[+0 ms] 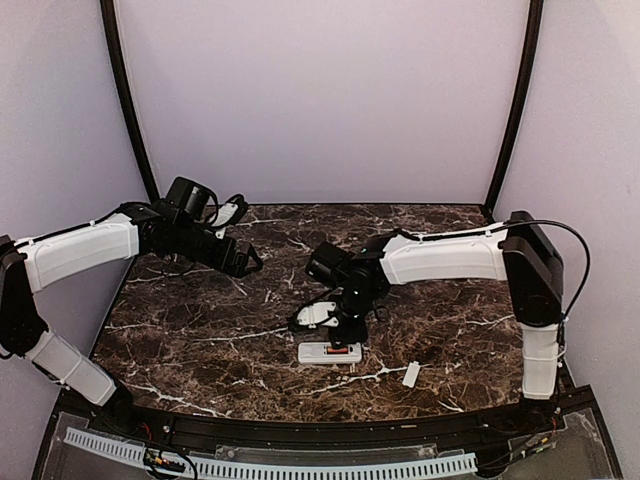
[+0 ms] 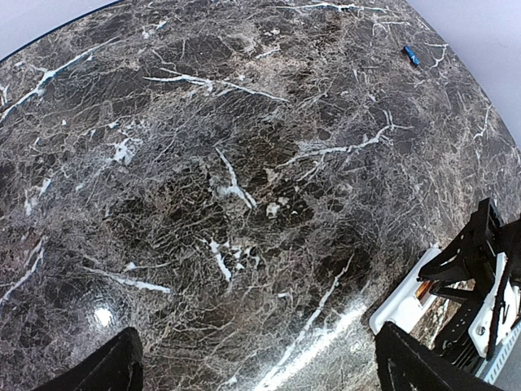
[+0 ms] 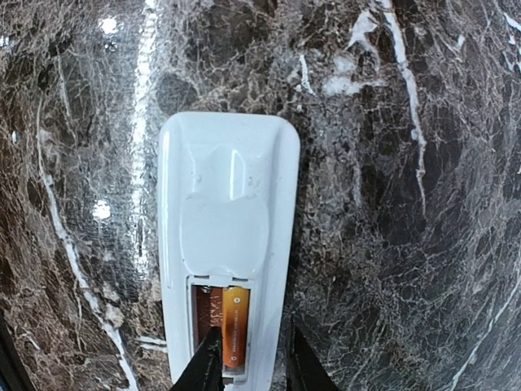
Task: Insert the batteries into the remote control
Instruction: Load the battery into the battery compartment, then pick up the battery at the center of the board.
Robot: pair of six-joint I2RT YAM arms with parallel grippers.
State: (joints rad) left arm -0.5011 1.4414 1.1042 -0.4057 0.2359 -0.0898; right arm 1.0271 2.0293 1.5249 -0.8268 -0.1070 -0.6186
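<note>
The right gripper lifts off the remote (image 3: 228, 187) next, swings outward, turning, and comes down onto the blue battery, since one bay slot is still bare.
The white remote control (image 1: 330, 353) lies back up at the front middle of the table, its battery bay open. In the right wrist view the remote (image 3: 228, 187) holds one orange battery (image 3: 234, 322) in the right slot of the bay; the left slot shows bare brown. My right gripper (image 3: 252, 358) hangs just over the bay, fingers slightly apart on either side of the battery, gripping nothing. My left gripper (image 2: 256, 362) is wide open and empty, up at the back left (image 1: 248, 262). The remote's corner (image 2: 404, 303) also shows in the left wrist view.
The small flat white cover piece (image 1: 411, 374) lies on the dark marble table (image 1: 200, 320) to the right of the remote. A tiny blue object (image 2: 411, 54) lies far off on the marble. The right arm's gripper (image 2: 480, 277) stands over the remote.
</note>
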